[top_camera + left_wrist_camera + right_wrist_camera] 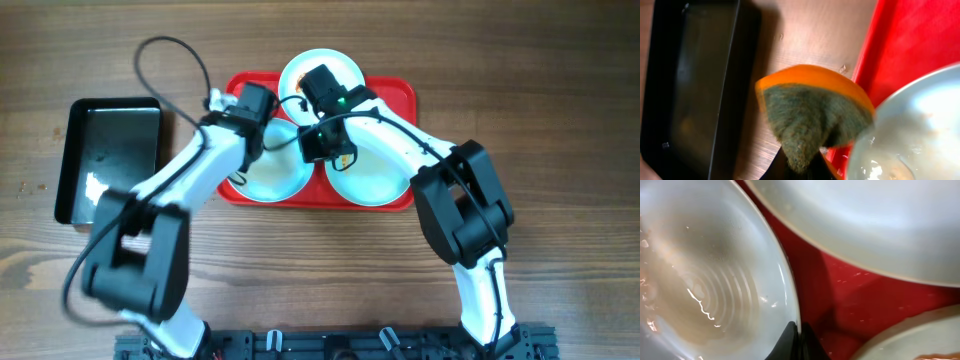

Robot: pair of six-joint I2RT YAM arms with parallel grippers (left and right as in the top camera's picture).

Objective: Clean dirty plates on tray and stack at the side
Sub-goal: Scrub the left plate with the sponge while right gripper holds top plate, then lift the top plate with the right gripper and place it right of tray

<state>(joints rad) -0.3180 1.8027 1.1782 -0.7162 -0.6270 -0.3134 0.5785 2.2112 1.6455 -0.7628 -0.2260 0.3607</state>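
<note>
The robot's right hand will lift the wet plate [910, 130] across to its right in the overhead view, then lower and release it, because bare tabletop beside the red tray lies there.
The red tray [395, 90] holds three plates: one at the back [300, 72], one front left [275, 175], one front right [370, 178]. My left gripper [247, 132] is at the front left plate's left edge. In the left wrist view it [800, 172] is shut on an orange sponge with a green scouring face [810, 115], beside the wet plate [910, 130]. My right gripper [318, 150] sits between the two front plates. In the right wrist view it [797, 332] is shut on the rim of a wet plate [705, 270].
A black glossy tray [105, 155] lies on the wooden table left of the red tray; it also shows in the left wrist view [690, 80]. In the right wrist view two other plates [865, 215] [920, 340] lie close by on the red tray floor [855, 300].
</note>
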